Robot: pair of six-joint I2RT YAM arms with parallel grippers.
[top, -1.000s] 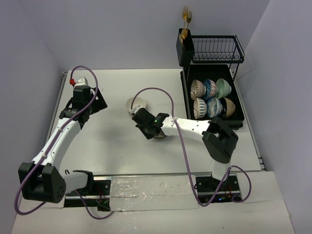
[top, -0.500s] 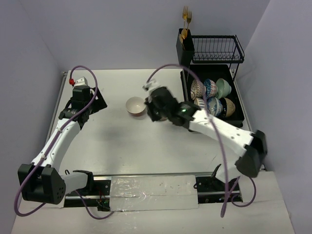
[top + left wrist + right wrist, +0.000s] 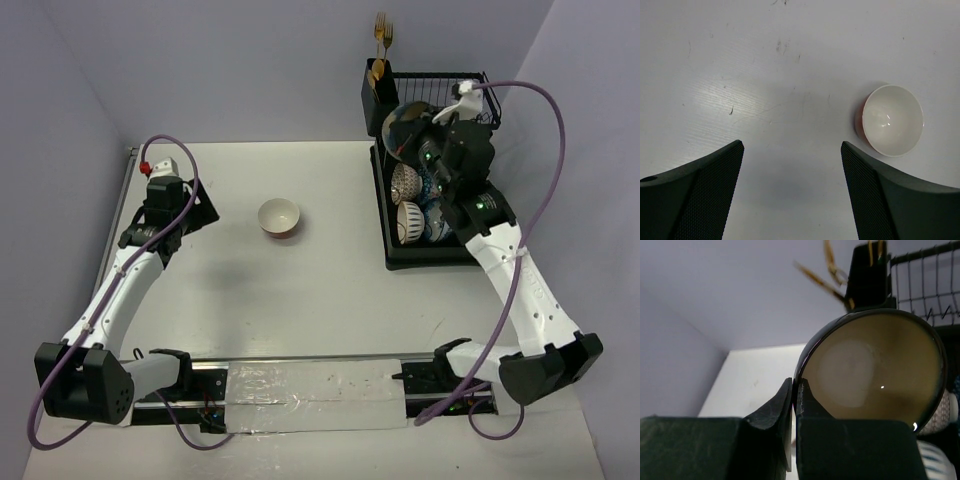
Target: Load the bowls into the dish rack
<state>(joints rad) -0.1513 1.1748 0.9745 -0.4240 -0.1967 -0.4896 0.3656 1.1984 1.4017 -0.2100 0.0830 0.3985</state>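
The bowl moves outward and down with my right gripper next, turns rim-down and is released on the wire shelf by the cutlery holder (image 3: pixel 914 294), since that lies outward of my gripper.
A tan dark-rimmed bowl (image 3: pixel 404 126) hangs tilted on its side above the black dish rack (image 3: pixel 381 205), and my right gripper (image 3: pixel 424 142) is shut on its rim. In the right wrist view the fingers pinch the bowl's (image 3: pixel 875 365) dark edge, one inside and one outside, gripper (image 3: pixel 795 385). Several patterned and green bowls (image 3: pixel 408 185) stand on edge in the rack. A white bowl with red outside (image 3: pixel 279 216) sits upright on the table. My left gripper (image 3: pixel 197 210) hovers open left of it; that bowl (image 3: pixel 892 120) lies beyond the right finger, gripper (image 3: pixel 791 145).
A black cutlery holder (image 3: pixel 380 95) with gold forks and a wire upper shelf (image 3: pixel 445 100) stand at the rack's back, close behind the held bowl. The right arm's cable loops over the rack. Grey walls border the table on three sides.
My right arm has lifted the tan bowl from the middle of the table and swung it right to above the rack. The left arm and white bowl have not moved.
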